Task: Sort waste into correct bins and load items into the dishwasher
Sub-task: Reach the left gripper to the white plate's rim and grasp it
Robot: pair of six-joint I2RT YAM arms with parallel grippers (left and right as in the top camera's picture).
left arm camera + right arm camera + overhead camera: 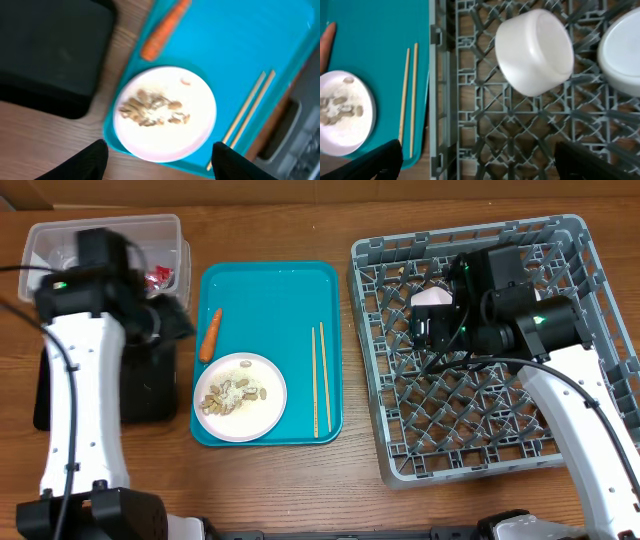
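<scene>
The robot's left gripper will next go down across the plate (240, 396) to that rim of the plate.
A round white plate (240, 396) with tan shells and ricey scraps lies on the teal tray (265, 285), beside an orange carrot (210, 333) and two wooden chopsticks (319, 380). My left gripper (172, 320) is open and empty, hovering above the plate (165, 115) and the carrot (165, 29). My right gripper (428, 330) is open and empty over the grey dish rack (480, 410). An upturned white bowl (535, 50) and a second white vessel (622, 52) rest in the rack (520, 130). The clear tub (100, 235) holds a red wrapper (158, 275).
The black tray (150, 385) lies left of the teal tray, partly under my left arm; it also shows in the left wrist view (50, 50). The chopsticks (409, 100) lie near the teal tray's right rim, close to the rack's left wall.
</scene>
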